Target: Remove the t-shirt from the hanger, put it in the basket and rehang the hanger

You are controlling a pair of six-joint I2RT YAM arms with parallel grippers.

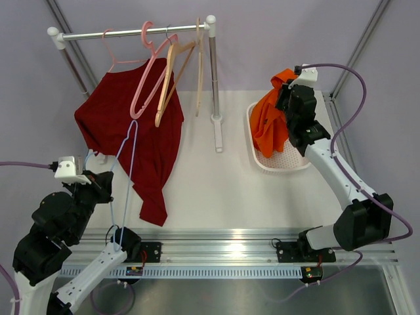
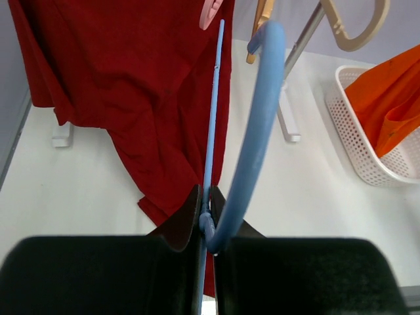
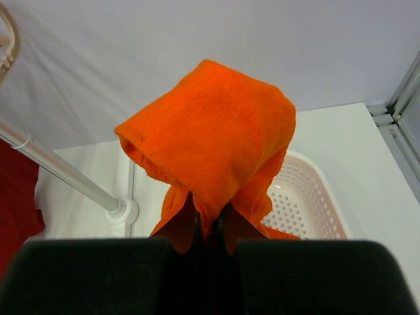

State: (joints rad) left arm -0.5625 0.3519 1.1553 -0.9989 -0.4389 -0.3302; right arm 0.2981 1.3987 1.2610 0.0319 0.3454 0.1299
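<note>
Next, my left gripper needs to move outward and up to the bar's open part (image 1: 126, 33) between the pink hangers, hooking and releasing the blue hanger (image 1: 129, 164), since that part of the bar is bare.
My right gripper (image 1: 285, 89) is shut on an orange t-shirt (image 1: 269, 125) and holds it up so it hangs into the white basket (image 1: 289, 164). In the right wrist view the shirt (image 3: 210, 131) bunches over the shut gripper (image 3: 209, 220). My left gripper (image 1: 105, 179) is shut on a bare light blue hanger (image 1: 129, 164) at the near left. In the left wrist view the gripper (image 2: 209, 211) pinches the hanger (image 2: 252, 138) where its hook meets the thin bar. No garment is on the blue hanger.
A dark red t-shirt (image 1: 131, 125) hangs on a pink hanger from the clothes rail (image 1: 131, 31) at the back left. A bare pink hanger (image 1: 147, 72) and wooden hangers (image 1: 174, 72) hang beside it. The rail's post (image 1: 212, 72) stands between rail and basket.
</note>
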